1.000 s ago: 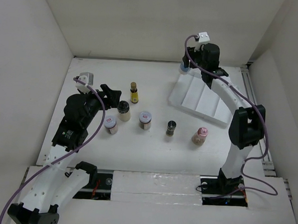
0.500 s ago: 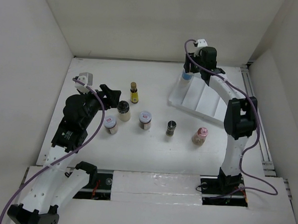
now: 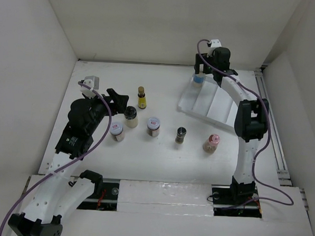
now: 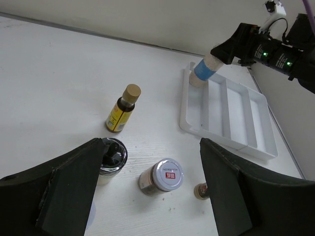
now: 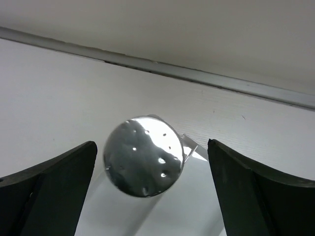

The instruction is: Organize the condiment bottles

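Observation:
Next, the right gripper swings left in the top view and down around the brown cap of the slim yellow bottle, which stands there outside the tray.
A bottle with a blue band and a silver perforated top sits upright in the far left corner of the white tray. My right gripper hangs open just above it, one finger on each side, touching nothing. On the table stand a slim yellow bottle, a black-lidded jar, two white-lidded jars, a dark shaker and a pink-capped bottle. My left gripper hovers open over them, empty.
White walls close the table in at the back and on both sides. A rail runs along the right edge beyond the tray. The tray's other slots hold nothing. The right arm reaches across the tray.
My right gripper has opened and let go of the blue-banded bottle, which now rests in the tray's far left corner. The left arm has stayed in place.

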### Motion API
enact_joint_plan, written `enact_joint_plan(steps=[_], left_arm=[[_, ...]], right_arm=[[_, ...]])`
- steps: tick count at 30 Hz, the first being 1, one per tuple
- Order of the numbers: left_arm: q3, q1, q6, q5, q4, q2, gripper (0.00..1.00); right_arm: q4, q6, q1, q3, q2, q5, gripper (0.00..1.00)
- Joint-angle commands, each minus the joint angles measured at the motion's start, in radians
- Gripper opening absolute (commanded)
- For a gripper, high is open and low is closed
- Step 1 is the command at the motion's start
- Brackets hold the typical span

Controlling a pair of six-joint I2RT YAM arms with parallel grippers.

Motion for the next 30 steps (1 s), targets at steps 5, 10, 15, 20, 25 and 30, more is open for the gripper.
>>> enact_joint_plan(steps=[5, 10, 15, 20, 25, 30], left_arm=[[0.007, 0.006, 0.01, -0.027, 0.031, 0.004, 0.75], [0.007, 0.006, 0.01, -0.082, 0.031, -0.007, 0.75], [0.007, 0.006, 0.01, -0.072, 0.031, -0.007, 0.76], [0.007, 0.006, 0.01, -0.05, 0.031, -0.017, 0.76], [-0.002, 0.006, 0.01, -0.04, 0.031, -0.037, 0.76], [-0.002, 0.006, 0.01, -0.029, 0.031, -0.037, 0.76]], right_arm=[[0.117, -0.065, 0.103, -0.086, -0.315, 0.034, 1.0], [0.146, -0.074, 0.257, -0.167, -0.361, -0.218, 1.0], [0.155, -0.074, 0.4, -0.104, -0.245, -0.322, 1.0], [0.155, -0.065, 0.469, -0.003, -0.133, -0.297, 0.98], [0.155, -0.031, 0.469, 0.097, 0.014, -0.288, 0.95], [0.155, 0.004, 0.479, 0.144, 0.096, -0.279, 0.79]])
